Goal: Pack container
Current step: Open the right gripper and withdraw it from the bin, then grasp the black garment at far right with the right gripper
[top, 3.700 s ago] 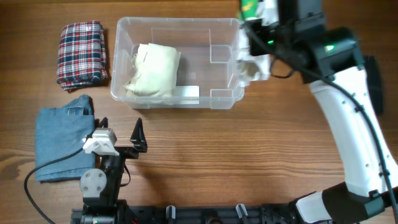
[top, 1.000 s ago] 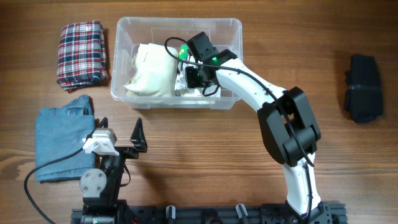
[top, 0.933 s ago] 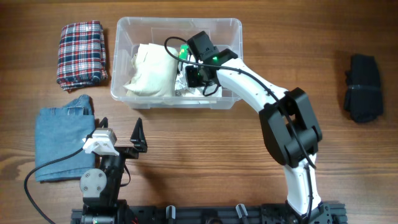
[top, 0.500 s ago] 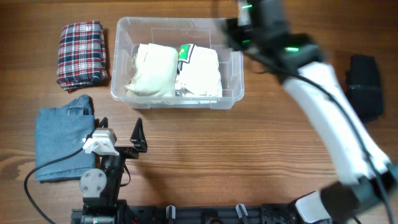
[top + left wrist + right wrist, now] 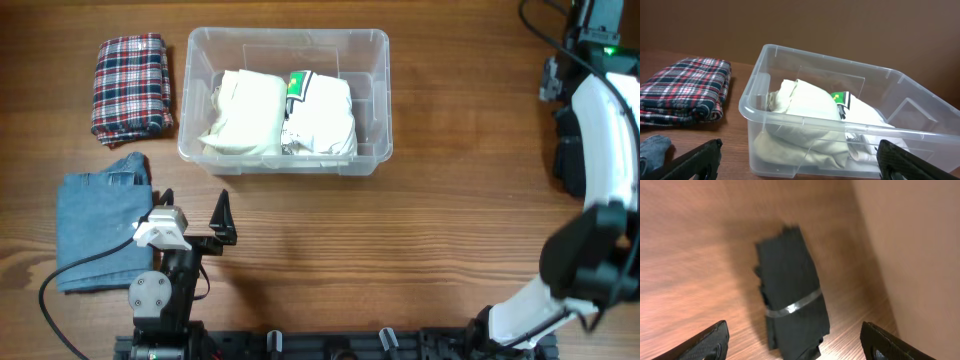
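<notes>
The black garment lies below, lined up between the open fingers, so I should next lower my right gripper onto it at its shiny-banded part (image 5: pixel 794 306) and close across it.
The clear container (image 5: pixel 285 36) stands at the back middle of the table. Inside lie a cream folded garment (image 5: pixel 245 110) and, right of it, a white one with a green tag (image 5: pixel 322 118). My left gripper (image 5: pixel 195 212) rests open near the front left, facing the container (image 5: pixel 752 85), with nothing between its fingers (image 5: pixel 692 161). At the far right, my right arm (image 5: pixel 600 110) reaches along the table edge. My right gripper (image 5: pixel 797 347) hangs open above a black folded garment (image 5: pixel 790 287) with a shiny band, not touching it.
A plaid folded garment (image 5: pixel 130 85) lies left of the container, and a blue denim one (image 5: pixel 95 225) at the front left beside my left arm. In the overhead view the right arm hides most of the black garment (image 5: pixel 562 150). A wall rises close to the right of the black garment.
My right gripper opened and left the white garment in the container beside the cream one. It then swung out to the far right, over the black garment. The left arm stayed still.
</notes>
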Controlling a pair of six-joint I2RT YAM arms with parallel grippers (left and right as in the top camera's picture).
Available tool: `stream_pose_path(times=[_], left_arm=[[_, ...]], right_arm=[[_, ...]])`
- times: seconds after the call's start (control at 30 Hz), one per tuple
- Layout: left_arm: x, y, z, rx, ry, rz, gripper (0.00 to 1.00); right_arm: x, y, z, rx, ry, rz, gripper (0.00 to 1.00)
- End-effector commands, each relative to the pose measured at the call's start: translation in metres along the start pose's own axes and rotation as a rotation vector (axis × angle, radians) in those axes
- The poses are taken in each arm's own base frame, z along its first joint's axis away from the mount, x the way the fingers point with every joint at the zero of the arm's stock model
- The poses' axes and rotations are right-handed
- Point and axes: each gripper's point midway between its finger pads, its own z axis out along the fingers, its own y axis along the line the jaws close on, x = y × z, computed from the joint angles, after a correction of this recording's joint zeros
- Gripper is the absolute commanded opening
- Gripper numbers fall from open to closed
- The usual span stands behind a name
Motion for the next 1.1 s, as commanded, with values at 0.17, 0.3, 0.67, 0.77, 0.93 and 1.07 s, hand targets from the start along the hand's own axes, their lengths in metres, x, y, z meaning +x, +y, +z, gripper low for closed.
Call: stream_pose_path(times=[0.17,0.3,0.67,0.77,0.93,1.07], left_arm=[[0.002,-0.002,0.0,0.011,0.005,0.019,1.0],[0.002,-0.002,0.0,0.011,0.005,0.019,1.0],[0.002,-0.002,0.0,0.011,0.005,0.019,1.0],[0.002,-0.002,0.0,0.012,0.005,0.019,1.0],[0.002,-0.002,0.0,0.012,0.005,0.019,1.0],[0.002,-0.002,0.0,0.012,0.005,0.019,1.0]], right_arm=[[0.051,0.017,0.095,0.024,0.237,-0.062,0.86],[0.053,0.024,0.107,0.022,0.243,-0.076,0.86],[0.092,0.024,0.138,0.044,0.327,-0.096,0.87],[0.11,0.018,0.148,0.05,0.357,-0.08,0.87],[0.117,0.011,0.158,0.037,0.359,-0.04,0.84],[0.114,0.018,0.159,-0.003,0.344,-0.026,0.47]])
